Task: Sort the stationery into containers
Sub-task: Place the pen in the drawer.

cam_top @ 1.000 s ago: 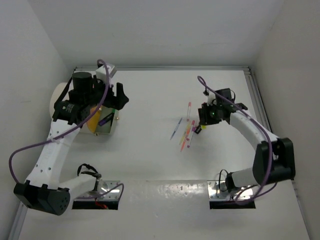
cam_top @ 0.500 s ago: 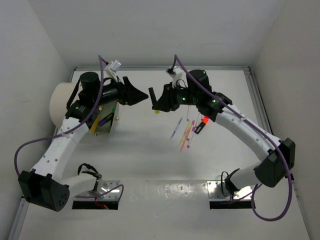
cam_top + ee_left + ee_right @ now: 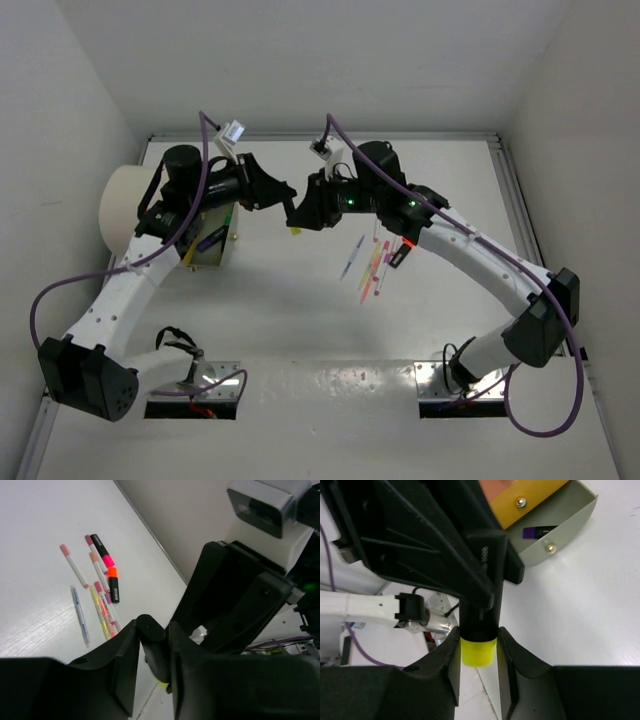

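Note:
The greenish bin already holds a purple-capped marker. My left gripper should next swing, turning, away from my right gripper over that bin and lower the highlighter inside.
A black highlighter with a yellow cap (image 3: 477, 651) hangs in the air between both arms over the table's middle. My right gripper (image 3: 477, 640) is shut on its capped end, and my left gripper (image 3: 152, 630) is shut on its black end (image 3: 150, 628). From above, the two grippers meet tip to tip, left (image 3: 283, 192) and right (image 3: 300, 214), with the yellow cap (image 3: 295, 231) poking out below. More stationery (image 3: 370, 260) lies loose on the table: pens and highlighters with pink and orange caps (image 3: 111, 572). There are drawers in a white drum-shaped cabinet (image 3: 120, 205) at the left.
A greenish drawer (image 3: 565, 522) holds a purple item (image 3: 540, 531), next to a yellow-orange drawer (image 3: 530, 495). Purple cables loop off both arms. White walls close in the table on three sides. Metal base plates (image 3: 460, 385) sit at the near edge.
The right arm carried the yellow-capped highlighter from the pile leftward to the left gripper. The left arm swung out from the drawers, and its jaws closed on the highlighter's black end.

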You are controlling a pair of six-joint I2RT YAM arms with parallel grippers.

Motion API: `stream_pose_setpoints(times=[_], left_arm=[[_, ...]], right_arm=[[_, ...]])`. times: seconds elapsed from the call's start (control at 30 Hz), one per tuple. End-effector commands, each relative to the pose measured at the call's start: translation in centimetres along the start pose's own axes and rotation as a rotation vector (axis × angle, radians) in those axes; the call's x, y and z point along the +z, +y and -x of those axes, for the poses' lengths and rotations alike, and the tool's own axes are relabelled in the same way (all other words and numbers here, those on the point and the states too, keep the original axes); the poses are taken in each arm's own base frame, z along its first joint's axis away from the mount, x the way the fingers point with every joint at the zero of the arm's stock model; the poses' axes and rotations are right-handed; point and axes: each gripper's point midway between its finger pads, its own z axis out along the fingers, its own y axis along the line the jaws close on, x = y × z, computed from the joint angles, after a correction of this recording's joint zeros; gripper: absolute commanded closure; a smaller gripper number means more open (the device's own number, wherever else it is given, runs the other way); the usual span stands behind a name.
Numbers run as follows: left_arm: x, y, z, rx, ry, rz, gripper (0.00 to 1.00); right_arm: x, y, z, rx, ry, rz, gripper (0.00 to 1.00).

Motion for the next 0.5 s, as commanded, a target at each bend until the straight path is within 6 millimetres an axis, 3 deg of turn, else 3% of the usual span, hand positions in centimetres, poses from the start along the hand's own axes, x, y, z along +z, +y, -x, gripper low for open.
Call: stream_pose_setpoints(times=[0.0,0.03,0.07,0.1,0.13,0.17,0.2,0.23,0.27,0.33,0.47], left_arm=[[0.0,-0.5,0.4,0.044,-0.006,-0.015,0.74],[-0.3,-0.1,0.8,0.069,-0.009,0.008,0.80],[-0.5,0.3,1.1,0.085,-0.011,0.036,0.94],[-0.9,0.7,1.7,0.104,-0.019,0.069,0.98],[-1.5,2.3,1.6,0.129,0.004,0.149,1.00],[-2.4,2.2,3.7,0.187,-0.024,0.190,1.00],[-2.9,2.7,4.4,0.225,-0.015,0.235,1.00],[-3.8,5.7,3.8,0.266,0.057,0.356,1.00],[-4.4,6.6,4.3,0.297,0.083,0.418,1.00],[-6.8,9.8,5.6,0.353,0.141,0.622,1.00],[-10.5,15.8,4.8,0.379,0.308,0.931,1.00]], right_arm=[[0.0,1.8,3.2,-0.068,-0.084,0.047,1.00],[0.0,1.6,3.3,-0.068,-0.085,0.041,0.93],[0.0,1.5,3.3,-0.064,-0.085,0.043,0.80],[-0.2,1.4,3.5,-0.059,-0.090,0.041,0.60],[-0.6,1.2,3.6,-0.050,-0.097,0.035,0.30],[-1.3,0.4,4.0,-0.027,-0.106,0.021,0.25],[-1.9,0.2,3.8,-0.011,-0.096,0.033,0.23],[-3.1,-1.4,4.0,0.027,-0.109,0.002,0.22],[-3.3,-1.3,3.4,0.047,-0.096,0.004,0.22],[-5.2,-5.6,2.4,0.134,-0.092,-0.089,0.22],[-7.7,-10.8,-1.9,0.282,-0.019,-0.259,0.26]])
